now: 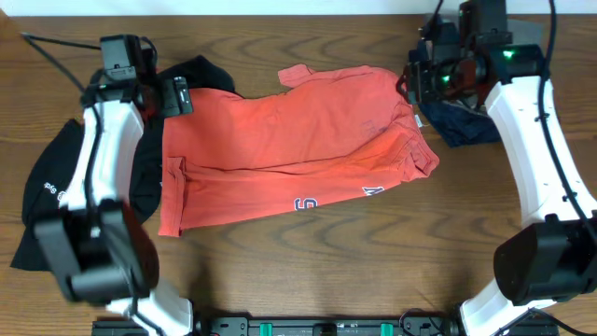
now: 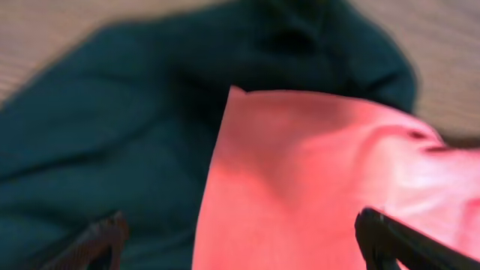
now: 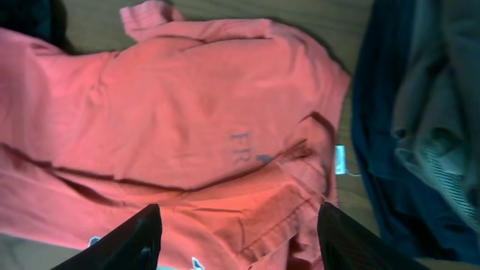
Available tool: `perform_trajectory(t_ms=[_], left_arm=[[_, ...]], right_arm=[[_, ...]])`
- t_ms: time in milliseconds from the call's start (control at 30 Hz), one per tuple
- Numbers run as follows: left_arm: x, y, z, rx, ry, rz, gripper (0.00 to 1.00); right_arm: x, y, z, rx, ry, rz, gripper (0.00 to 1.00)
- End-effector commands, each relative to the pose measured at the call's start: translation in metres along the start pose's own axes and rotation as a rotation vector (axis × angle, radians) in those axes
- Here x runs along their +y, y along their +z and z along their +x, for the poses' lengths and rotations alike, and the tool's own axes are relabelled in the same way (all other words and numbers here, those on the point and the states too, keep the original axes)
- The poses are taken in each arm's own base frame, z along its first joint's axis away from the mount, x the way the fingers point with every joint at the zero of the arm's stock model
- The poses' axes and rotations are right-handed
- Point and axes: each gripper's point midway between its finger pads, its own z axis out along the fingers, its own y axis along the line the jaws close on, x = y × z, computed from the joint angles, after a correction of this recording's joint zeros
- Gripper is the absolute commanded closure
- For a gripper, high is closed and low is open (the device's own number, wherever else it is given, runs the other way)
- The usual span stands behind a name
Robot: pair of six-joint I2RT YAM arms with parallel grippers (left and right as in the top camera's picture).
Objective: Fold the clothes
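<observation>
I need to bring my left gripper down onto the shirt's back corner (image 2: 244, 109) on the black top, because its open fingers are still above the cloth.
The orange-red T-shirt (image 1: 289, 140) lies spread across the middle of the table, folded once, with white-and-navy lettering near its front edge. It also shows in the left wrist view (image 2: 300, 180) and in the right wrist view (image 3: 172, 127). The black top (image 1: 56, 177) lies crumpled at the left, partly under the shirt and the left arm; its dark cloth fills the left and back of the left wrist view (image 2: 97, 127). My left gripper (image 2: 240, 244) is open above the shirt's back left corner. My right gripper (image 3: 236, 236) is open above the shirt's right end.
A dark navy garment (image 1: 466, 121) lies bunched at the back right beside the right gripper, also in the right wrist view (image 3: 405, 127). The wooden table (image 1: 354, 261) shows in front of the shirt.
</observation>
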Motion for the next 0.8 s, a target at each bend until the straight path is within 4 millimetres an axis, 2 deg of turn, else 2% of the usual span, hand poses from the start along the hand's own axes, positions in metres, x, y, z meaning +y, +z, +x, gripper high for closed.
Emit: perform_trajectory(t_ms=[0,100,300,600,767], left_arm=[[0.001,0.027,-0.004,0.01,-0.006,0.066,0.02],[0.001,0.041,-0.01,-0.018,0.027,0.071,0.02],[-0.008,0.05,-0.027,-0.092,0.115,0.098,0.03],[-0.011,0.087,-0.014,-0.067,0.24,0.118,0.13],[-0.012,0.089,-0.013,-0.066,0.277,0.123,0.16]], right_arm=[[0.005,-0.007,-0.005,-0.019,-0.034,0.004,0.36],[0.005,-0.007,-0.006,-0.024,-0.035,0.004,0.36],[0.006,-0.007,-0.007,-0.027,-0.036,0.004,0.36],[0.006,-0.007,-0.006,-0.026,-0.036,0.004,0.37],[0.005,-0.007,-0.007,-0.028,-0.036,0.009,0.38]])
